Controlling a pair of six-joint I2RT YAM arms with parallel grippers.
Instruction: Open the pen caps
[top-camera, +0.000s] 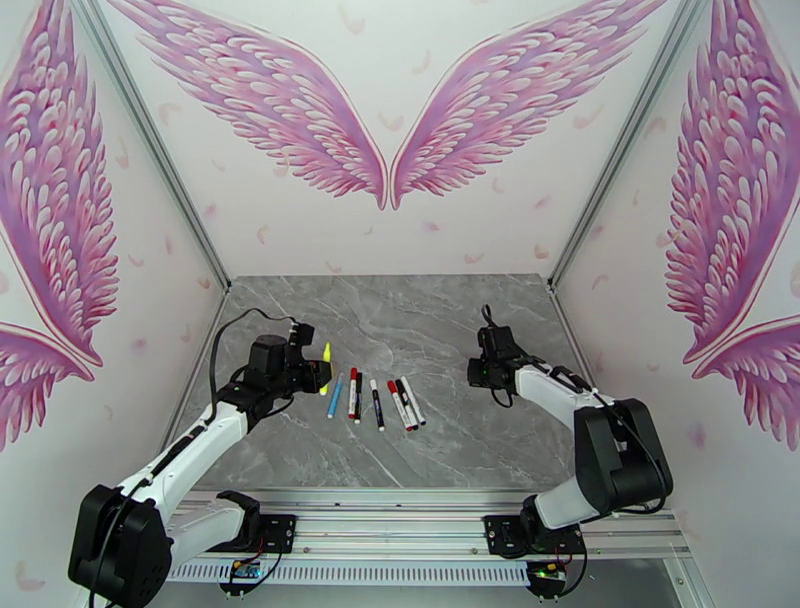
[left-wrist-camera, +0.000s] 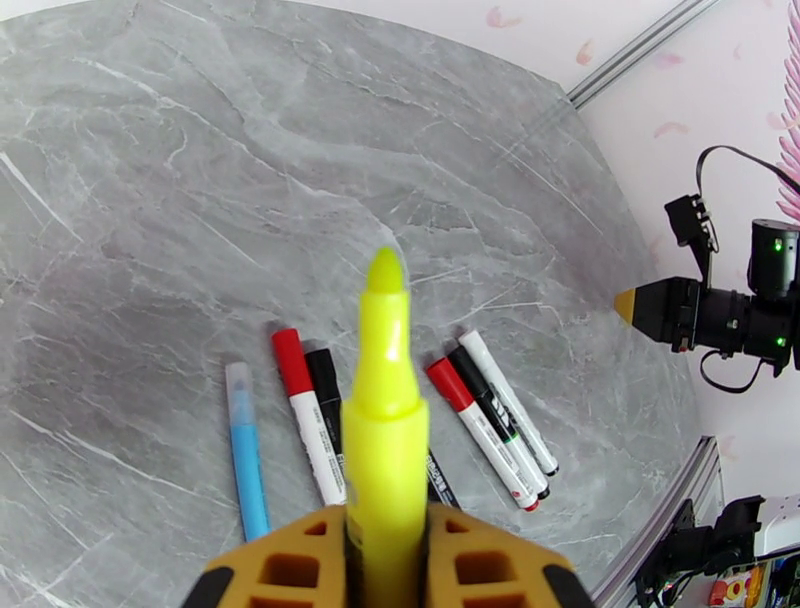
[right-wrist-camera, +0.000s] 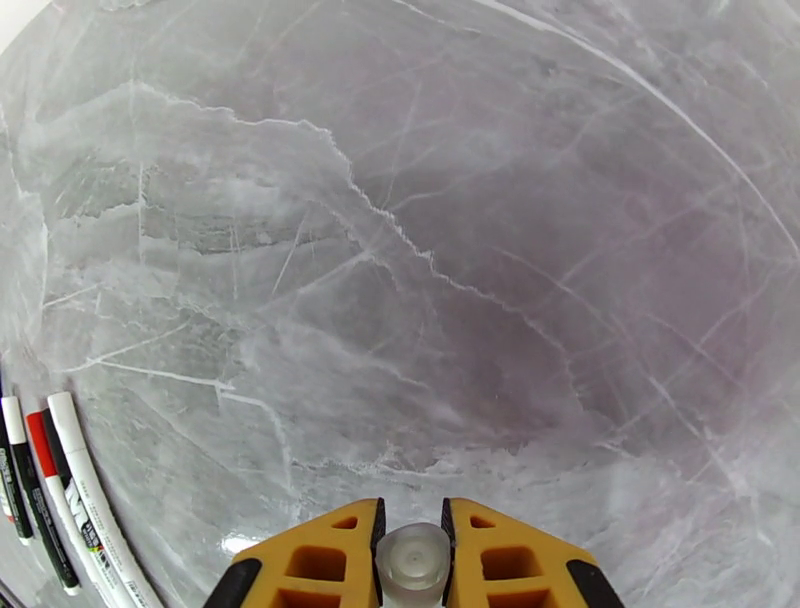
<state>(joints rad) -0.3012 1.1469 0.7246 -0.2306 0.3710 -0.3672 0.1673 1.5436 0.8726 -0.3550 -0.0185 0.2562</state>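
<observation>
The bare tabletop below the translucent whitish pen cap (right-wrist-camera: 412, 560) is well clear of the pen row, so the right gripper will next lower the cap onto it and let go.
My left gripper (left-wrist-camera: 385, 535) is shut on the barrel of a yellow pen (left-wrist-camera: 385, 400), held off the table with its bare yellow tip pointing away; from above, this gripper (top-camera: 316, 376) sits just left of the pen row. In the right wrist view, my right gripper (right-wrist-camera: 412, 528) is shut on a small translucent whitish pen cap (right-wrist-camera: 412, 560) above bare table, well right of the row (top-camera: 478, 372). On the table lie a blue pen (left-wrist-camera: 246, 450), a white pen with a red cap (left-wrist-camera: 292, 360), one with a black cap (left-wrist-camera: 321, 370), and three more side by side (left-wrist-camera: 490, 425).
The grey marble table (top-camera: 430, 320) stretches open behind and between the arms. Pink-winged walls and aluminium posts (top-camera: 590, 190) box it in. The right arm's wrist and cables (left-wrist-camera: 730, 310) hang at the table's right side.
</observation>
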